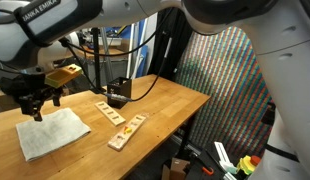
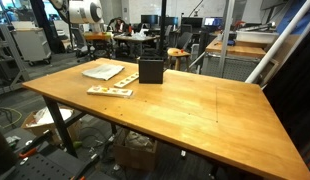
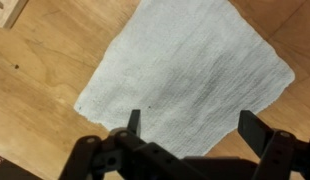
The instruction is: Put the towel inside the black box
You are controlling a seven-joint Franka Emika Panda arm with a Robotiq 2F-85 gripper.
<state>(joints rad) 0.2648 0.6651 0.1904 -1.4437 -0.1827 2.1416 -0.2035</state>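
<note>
My open gripper comes down onto the middle of the white towel next and closes its fingers there, since the towel lies flat below it.
The white towel lies flat on the wooden table, near its end; it also shows in an exterior view. In the wrist view the towel fills the middle of the picture. My gripper hangs just above the towel, open and empty. Its two dark fingers are spread wide over the towel's near edge. The small black box stands upright on the table beyond the towel, apart from it. It also shows beside the towel in an exterior view.
Two light wooden strips with coloured marks lie between towel and box, also seen in an exterior view. One strip end shows in the wrist view. Cables hang from my arm. A wooden block sits at the back.
</note>
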